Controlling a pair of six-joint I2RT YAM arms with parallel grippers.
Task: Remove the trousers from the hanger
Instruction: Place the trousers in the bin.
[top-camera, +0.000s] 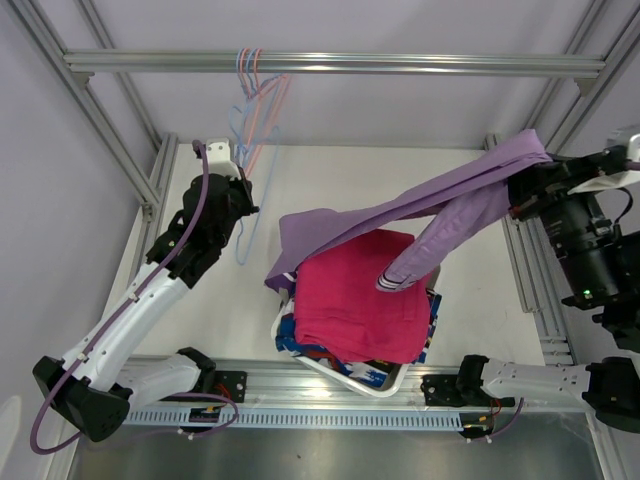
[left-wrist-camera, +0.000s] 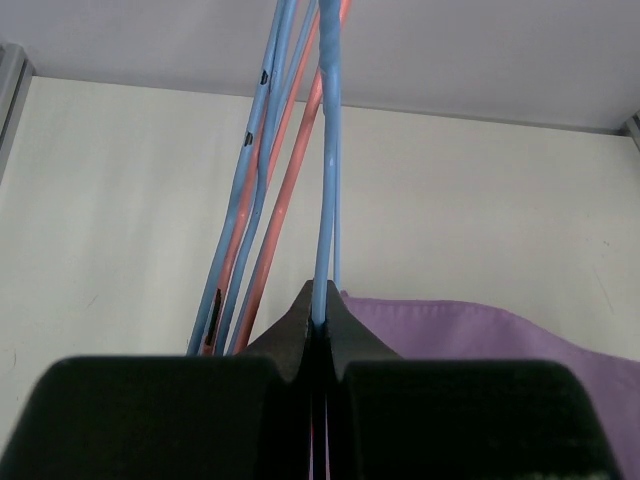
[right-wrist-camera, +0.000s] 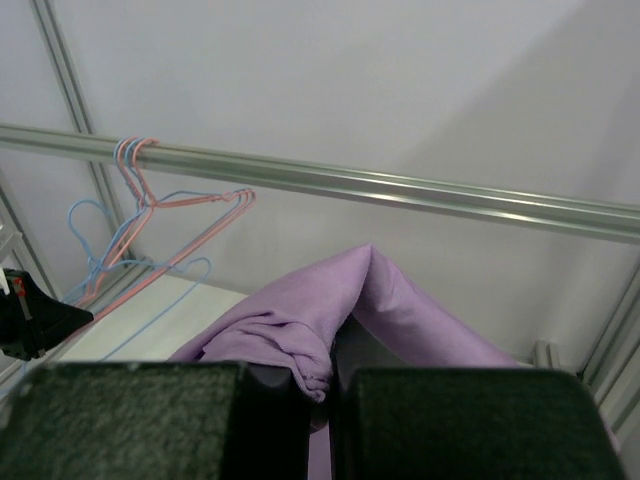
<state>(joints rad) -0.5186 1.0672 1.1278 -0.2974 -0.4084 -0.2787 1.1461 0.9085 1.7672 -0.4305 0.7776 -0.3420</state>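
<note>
I will next lower the hanger-free fold of the lilac trousers in my right gripper over the bright pink trousers (top-camera: 360, 300), which are below and to the left of my gripper in the top view, and let go of it.
My right gripper (top-camera: 528, 175) is shut on the lilac trousers (top-camera: 420, 205) and holds them high at the right; in the right wrist view the lilac trousers (right-wrist-camera: 300, 325) bunch between its jaws. One leg with a striped cuff (top-camera: 390, 282) hangs down over the bright pink trousers (top-camera: 360, 300), which lie on top of the pile in the basket (top-camera: 345, 372). My left gripper (top-camera: 243, 190) is shut on a blue hanger (left-wrist-camera: 327, 180). That blue hanger (top-camera: 248, 215) carries no cloth. Blue-white patterned cloth (top-camera: 432, 318) peeks out at the pile's edge.
Several blue and pink hangers (top-camera: 255, 90) hang from the metal rail (top-camera: 400, 65) at the back, also in the right wrist view (right-wrist-camera: 150, 215). Frame posts stand at both sides of the white table (top-camera: 210, 300).
</note>
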